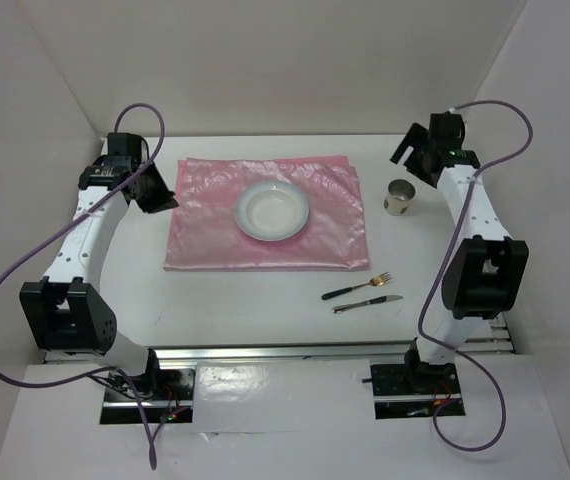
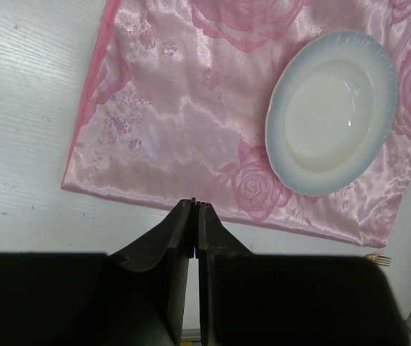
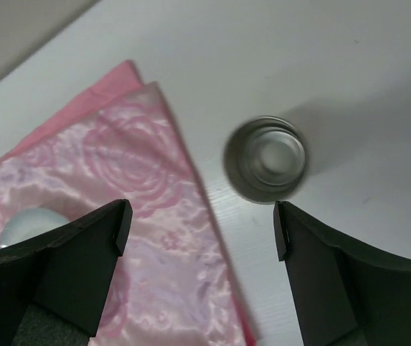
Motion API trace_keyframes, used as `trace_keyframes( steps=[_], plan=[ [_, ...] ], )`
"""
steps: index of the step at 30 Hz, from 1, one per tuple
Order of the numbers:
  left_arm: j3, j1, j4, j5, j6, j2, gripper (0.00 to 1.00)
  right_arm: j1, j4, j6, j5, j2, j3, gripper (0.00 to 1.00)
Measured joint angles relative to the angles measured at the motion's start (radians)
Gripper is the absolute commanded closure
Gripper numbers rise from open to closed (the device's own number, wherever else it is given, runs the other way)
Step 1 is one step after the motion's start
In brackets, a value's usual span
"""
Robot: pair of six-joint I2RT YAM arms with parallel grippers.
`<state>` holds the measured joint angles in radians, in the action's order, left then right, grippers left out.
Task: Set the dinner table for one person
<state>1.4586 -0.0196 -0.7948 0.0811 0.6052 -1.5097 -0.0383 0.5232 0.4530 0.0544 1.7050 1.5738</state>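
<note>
Next, my right gripper descends astride the metal cup's rim (image 1: 414,188) (image 3: 301,177) on the side away from the cloth, as its opening faces up and admits one finger.
The white dinner table (image 1: 235,300) carries a pink rose-patterned cloth (image 1: 205,225) with a white plate (image 1: 272,210) on it. A metal cup (image 1: 399,197) stands upright to the right of the cloth. A gold fork (image 1: 357,289) and a knife (image 1: 367,303) with dark handles lie on the table in front of the cloth's right corner. My left gripper (image 1: 157,195) is shut and empty, raised off the cloth's left edge. My right gripper (image 1: 408,155) is open and empty, above and behind the cup. In the right wrist view the cup (image 3: 265,158) sits beyond the open fingertips (image 3: 119,216).
In the left wrist view the plate (image 2: 332,112) lies on the cloth (image 2: 177,108), and fork tines (image 2: 377,258) peek out at the lower right. White walls close in the table at the back and sides. Metal rails run along the near edge (image 1: 295,350).
</note>
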Motion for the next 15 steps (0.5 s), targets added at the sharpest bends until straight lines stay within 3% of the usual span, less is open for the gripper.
trace_keyframes(
  steps=[9,15],
  plan=[
    [-0.017,0.006,0.006,0.006,0.0,0.0,0.79,-0.125,0.016,0.002,-0.03,0.088,-0.103,0.12],
    [-0.017,0.026,0.009,0.005,-0.001,-0.009,0.78,-0.13,0.007,0.013,-0.037,0.13,-0.137,0.23]
  ],
)
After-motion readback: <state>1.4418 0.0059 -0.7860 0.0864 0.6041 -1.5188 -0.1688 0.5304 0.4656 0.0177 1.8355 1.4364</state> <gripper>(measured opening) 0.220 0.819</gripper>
